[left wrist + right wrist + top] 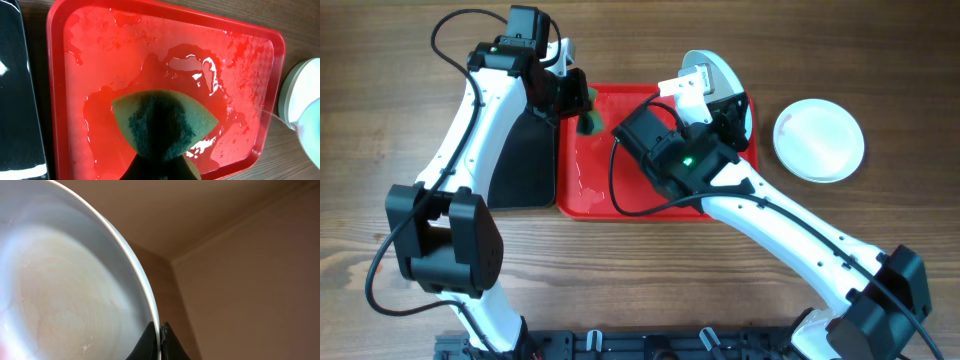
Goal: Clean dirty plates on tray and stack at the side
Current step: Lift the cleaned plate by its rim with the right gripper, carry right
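A white plate (819, 141) is already beside the tray, so I should swing my right gripper over it next, turn the pale plate (718, 70) level, lower it on top and let go.
The red tray (582, 190) lies mid-table, wet and with no plate lying flat in it. My right gripper (708, 95) is shut on the rim of a pale plate (718, 70), held tilted up on edge over the tray's far right corner. In the right wrist view the jaws (161, 339) pinch the rim of this plate (65, 290), whose face shows a faint brownish film. My left gripper (578, 100) is shut on a green sponge (589, 121) over the tray's far left part. The left wrist view shows the sponge (165, 125) above the wet tray (125, 60) and the held plate (305, 100).
A white plate (818, 140) lies on the wooden table right of the tray; whether another lies under it cannot be told. A black tray (520, 160) sits against the red tray's left side, under my left arm, and shows in the left wrist view (15, 100).
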